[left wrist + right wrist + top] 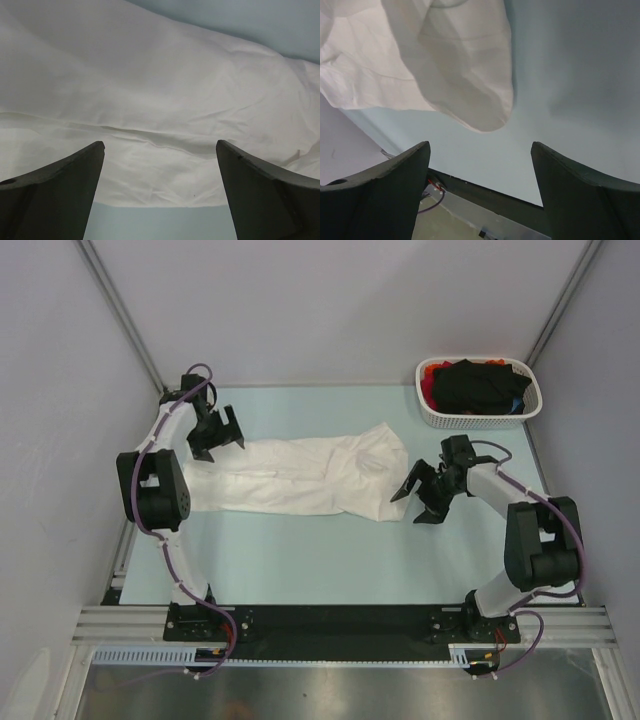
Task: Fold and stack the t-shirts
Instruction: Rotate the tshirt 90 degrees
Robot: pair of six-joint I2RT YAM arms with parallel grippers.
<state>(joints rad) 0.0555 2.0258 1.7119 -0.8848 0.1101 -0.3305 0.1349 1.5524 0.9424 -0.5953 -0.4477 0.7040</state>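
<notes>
I will next move my right gripper down and to the left in the top view onto the shirt's near corner (393,513) (489,119), which sticks out below the gripper on that side.
A white t-shirt (305,476) lies folded into a long strip across the middle of the table, plain side up; no prints show. It fills the left wrist view (150,100) and its rounded end shows in the right wrist view (455,75). My left gripper (222,434) is open and empty, just above the shirt's far left edge. My right gripper (418,497) is open and empty, just right of the shirt's right end. Black (478,385) and red (430,378) shirts lie piled in the basket.
A white perforated basket (480,417) stands at the back right corner. Grey walls close in the table on three sides. The black front rail (520,205) runs along the near edge.
</notes>
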